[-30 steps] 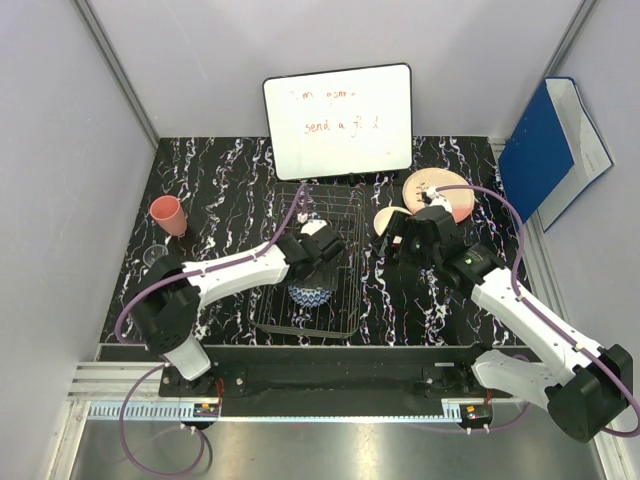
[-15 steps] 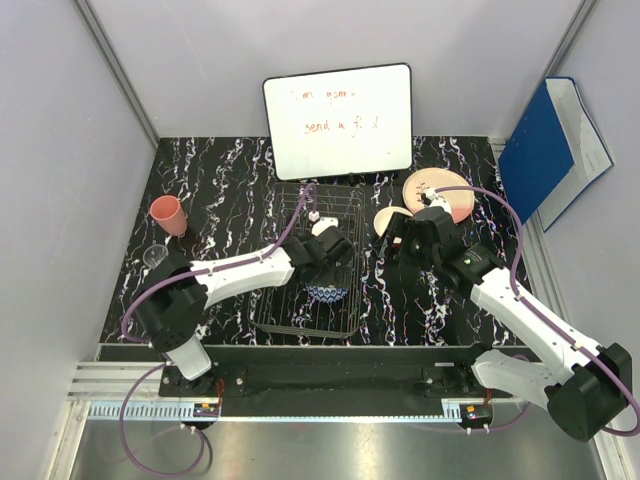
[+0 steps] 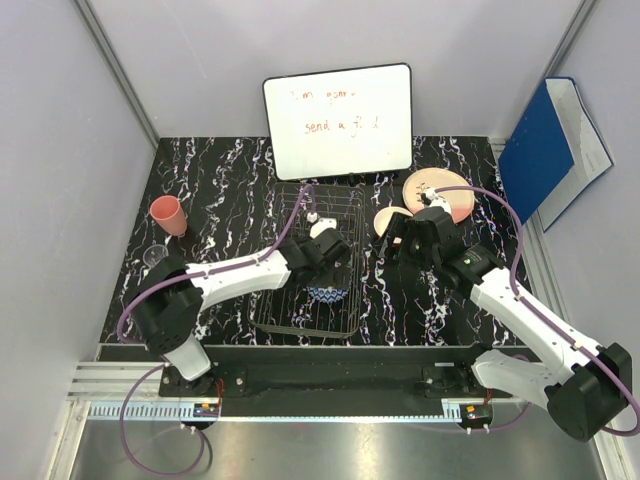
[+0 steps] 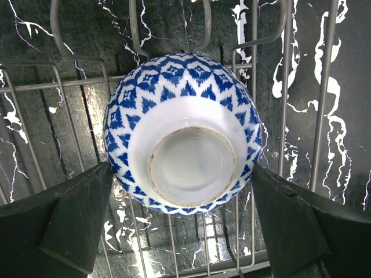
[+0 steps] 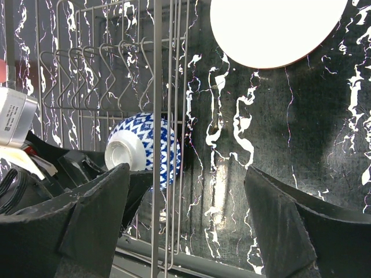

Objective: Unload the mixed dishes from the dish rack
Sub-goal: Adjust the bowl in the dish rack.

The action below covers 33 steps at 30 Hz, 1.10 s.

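My left gripper has the bowl's round foot ring [image 4: 192,166], a narrow rim, facing up between its fingers. It needs to rise a little from the bowl's sides next and close its fingers around the ring.
The blue-and-white bowl [image 3: 327,292] lies bottom-up and tilted inside the black wire dish rack [image 3: 300,330]. In the left wrist view the bowl [image 4: 185,104] sits between my left gripper [image 4: 181,169] fingers, which are wide open and close against its sides. My left gripper [image 3: 328,265] hangs over the rack's right half. My right gripper [image 3: 400,240] is open and empty just right of the rack, above bare table. The cream bowl [image 3: 386,219] and the pale plate [image 3: 440,190] rest right of the rack. The pink cup [image 3: 168,214] and the clear glass [image 3: 155,256] stand at the left.
A whiteboard [image 3: 338,120] leans at the back behind the rack. A blue folder [image 3: 550,150] leans on the right wall. In the right wrist view the rack's side wires [image 5: 156,87] stand left of my right gripper [image 5: 186,168], with the cream bowl [image 5: 272,29] ahead.
Over the last second my left gripper moved right over the rack, and the blue-and-white bowl shifted right with it. My right arm has barely moved.
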{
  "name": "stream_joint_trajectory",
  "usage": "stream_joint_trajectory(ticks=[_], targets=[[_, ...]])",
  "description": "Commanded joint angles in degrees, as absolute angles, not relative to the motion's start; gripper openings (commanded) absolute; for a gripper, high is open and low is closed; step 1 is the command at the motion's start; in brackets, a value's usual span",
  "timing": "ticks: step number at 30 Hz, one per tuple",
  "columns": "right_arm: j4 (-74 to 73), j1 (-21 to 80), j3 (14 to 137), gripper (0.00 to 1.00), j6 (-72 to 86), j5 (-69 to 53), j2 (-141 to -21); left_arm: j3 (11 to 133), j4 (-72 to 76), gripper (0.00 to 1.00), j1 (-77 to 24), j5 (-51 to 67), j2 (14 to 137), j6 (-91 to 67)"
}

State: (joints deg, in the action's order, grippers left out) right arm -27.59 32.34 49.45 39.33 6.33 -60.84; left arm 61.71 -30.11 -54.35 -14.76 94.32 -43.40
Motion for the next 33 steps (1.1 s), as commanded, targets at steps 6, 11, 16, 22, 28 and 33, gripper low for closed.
stream_joint_trajectory(ticks=[6, 11, 16, 22, 28, 33], targets=[[-25.66, 32.87, 50.54, 0.87, 39.11, 6.06, -61.00, 58.88, -42.27, 0.00, -55.28, -11.25, 93.26, -44.65], [-25.66, 32.87, 50.71, 0.87, 39.20, 6.07, -61.08, 61.78, -44.38, 0.00, -55.28, -11.60, 90.18, -43.60], [-25.49, 32.96, 50.45, 0.87, 39.29, 6.24, -60.91, 63.28, -45.44, 0.00, -55.28, -12.30, 87.28, -42.89], [-25.49, 32.87, 50.01, 0.87, 39.46, 6.06, -60.91, 64.77, -45.53, 0.00, -55.28, -12.74, 85.43, -42.01], [-25.40, 32.87, 49.83, 0.87, 39.46, 6.07, -60.82, 65.91, -45.53, 0.00, -55.28, -13.18, 84.64, -41.57], [-25.14, 32.78, 49.66, 0.87, 39.55, 5.98, -61.00, 66.80, -45.62, 0.17, -55.28, -13.01, 86.48, -40.78]])
